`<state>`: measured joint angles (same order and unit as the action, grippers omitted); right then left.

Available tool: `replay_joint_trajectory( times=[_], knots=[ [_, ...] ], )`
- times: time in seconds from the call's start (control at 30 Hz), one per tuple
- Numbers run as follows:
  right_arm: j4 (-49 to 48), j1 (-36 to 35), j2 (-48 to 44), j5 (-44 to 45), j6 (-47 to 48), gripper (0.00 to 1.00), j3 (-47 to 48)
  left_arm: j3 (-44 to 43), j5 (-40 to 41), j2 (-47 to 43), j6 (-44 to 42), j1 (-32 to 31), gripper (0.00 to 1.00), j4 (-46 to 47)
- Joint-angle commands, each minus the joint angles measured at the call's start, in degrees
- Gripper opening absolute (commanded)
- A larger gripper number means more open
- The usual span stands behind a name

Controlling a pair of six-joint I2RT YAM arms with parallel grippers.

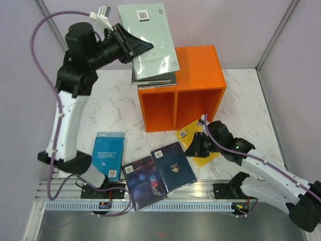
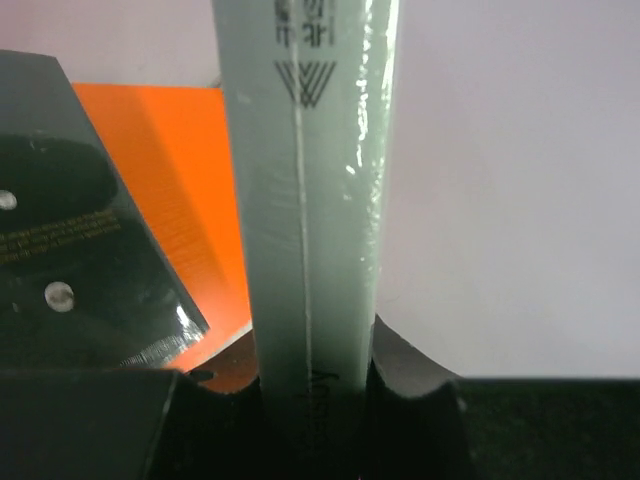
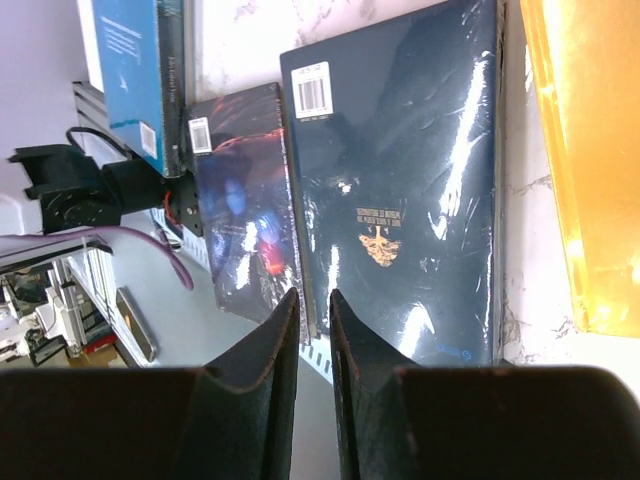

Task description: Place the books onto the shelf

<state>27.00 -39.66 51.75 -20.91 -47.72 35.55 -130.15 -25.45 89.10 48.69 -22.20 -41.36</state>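
Note:
The pale grey-green book (image 1: 150,37) still hangs above the flat dark books, so my left gripper will go down toward the shelf top and release it on them.
My left gripper (image 1: 142,47) is raised and shut on a pale grey-green book (image 1: 150,37), held over the back left of the orange shelf (image 1: 200,70). Its spine (image 2: 310,150) stands upright between the fingers in the left wrist view. Dark books (image 1: 156,82) lie flat on the shelf top. My right gripper (image 1: 192,145) hovers low over a yellow book (image 1: 206,159) in front of the shelf, jaws a narrow gap apart and empty (image 3: 313,297). A navy book (image 3: 400,180), a space-patterned book (image 3: 240,200) and a teal book (image 1: 109,154) lie on the table.
The shelf's two cubbies (image 1: 175,109) face the near side. A metal rail (image 1: 165,193) with cables runs along the table's near edge. Purple walls and a frame post (image 1: 273,35) close in the back and sides.

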Motion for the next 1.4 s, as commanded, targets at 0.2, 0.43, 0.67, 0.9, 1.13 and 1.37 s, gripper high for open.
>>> replay_joint_trajectory(
  times=[0.2, 0.43, 0.67, 0.9, 1.13, 1.37],
  knots=[
    [4.9, -0.2, -3.7, 3.0, 1.6, 0.22, 2.0, -11.8, -24.3, 14.6, 11.5, 8.9, 0.02, 13.9],
    [6.7, -0.2, -2.1, 4.0, 4.0, 0.21, 3.6, -7.8, -31.1, 14.9, 14.2, 12.2, 0.02, 14.5],
    [6.6, -0.1, 0.8, 3.9, 5.8, 0.2, 4.4, -5.2, -35.0, 15.1, 16.5, 13.3, 0.02, 14.4],
    [6.1, -0.1, 2.4, 3.6, 6.5, 0.19, 4.5, 2.7, -33.0, 11.3, 12.6, 13.7, 0.02, 12.0],
    [4.9, 0.0, 3.7, 2.6, 6.2, 0.18, 3.4, 4.4, -29.9, 12.7, 10.6, 13.7, 0.09, 10.7],
    [3.4, -0.1, 4.0, 2.4, 5.4, 0.18, 2.2, 3.7, -29.0, 14.5, 6.8, 13.7, 0.49, 5.6]
  ],
)
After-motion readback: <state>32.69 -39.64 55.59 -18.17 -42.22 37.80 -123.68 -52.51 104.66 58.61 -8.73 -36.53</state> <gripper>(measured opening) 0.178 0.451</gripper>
